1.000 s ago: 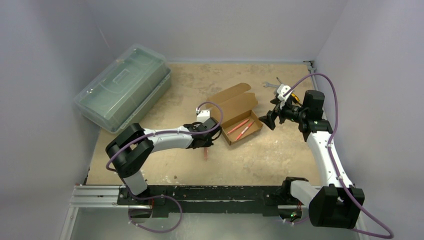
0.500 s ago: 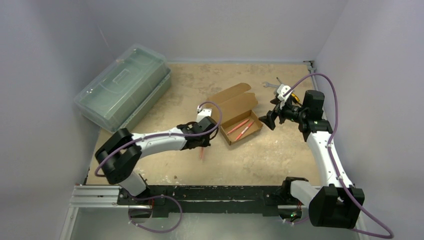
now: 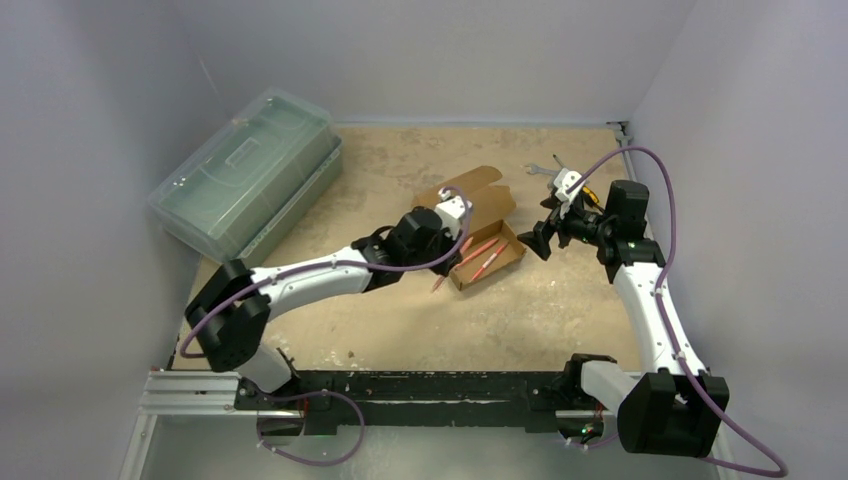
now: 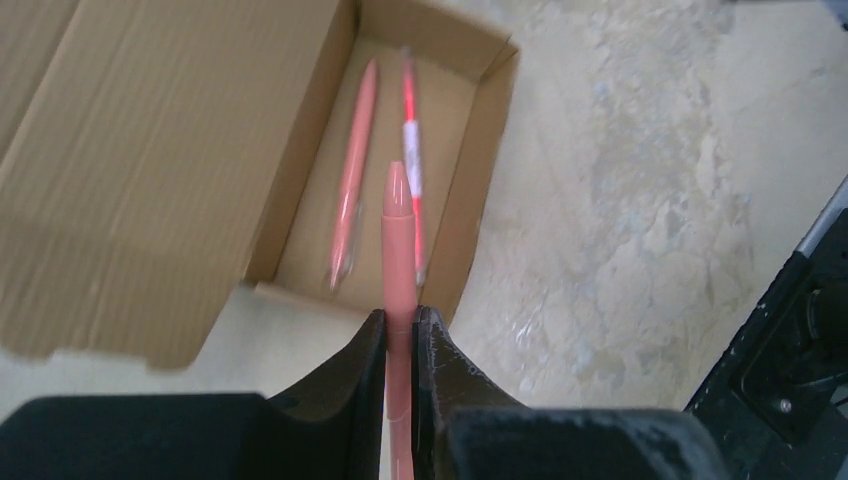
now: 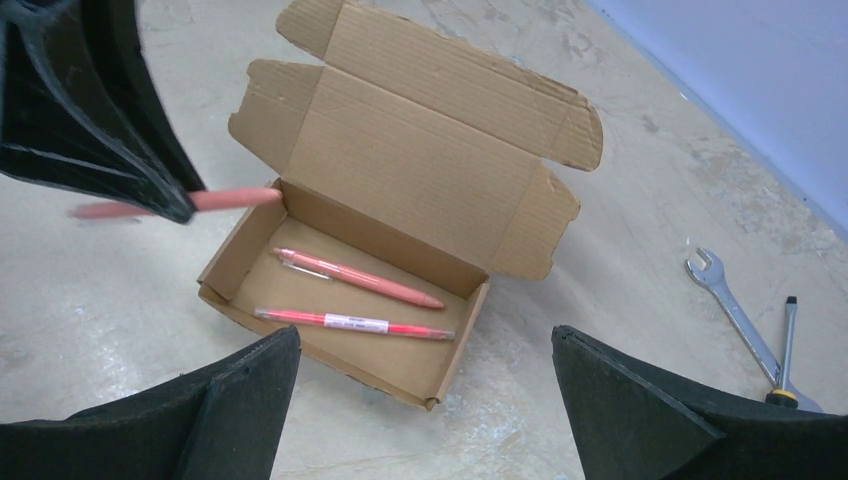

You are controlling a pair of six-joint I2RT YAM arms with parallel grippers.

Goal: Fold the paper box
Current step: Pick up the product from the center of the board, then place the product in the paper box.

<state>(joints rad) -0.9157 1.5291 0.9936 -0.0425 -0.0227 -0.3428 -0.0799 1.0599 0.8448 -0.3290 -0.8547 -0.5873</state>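
Only the tip of the third pink pen reaches the tray. My left gripper next needs to move right in the top view, then lower the pen between the pens inside [image 3: 484, 258] [image 4: 384, 148].
The paper box [image 3: 478, 203] lies open mid-table, lid flaps spread flat behind its shallow tray [image 5: 440, 355]. A pink pen [image 5: 355, 277] and a red clear pen [image 5: 350, 323] lie inside the tray. My left gripper [image 4: 400, 318] is shut on a third pink pen [image 4: 397, 230], held just above the tray's near-left end with its tip pointing over the tray. In the right wrist view this held pen [image 5: 235, 198] sticks out toward the tray's left corner. My right gripper [image 5: 425, 400] hangs wide open and holds nothing, above the table right of the box.
A large translucent green case [image 3: 245, 175] sits at the far left. A wrench [image 5: 725, 300] and a screwdriver [image 5: 785, 350] lie on the table behind the right arm, near the right wall.
My left arm has lifted the pink pen off the table and swung it right and away, up to the box's tray. The right arm has not moved.
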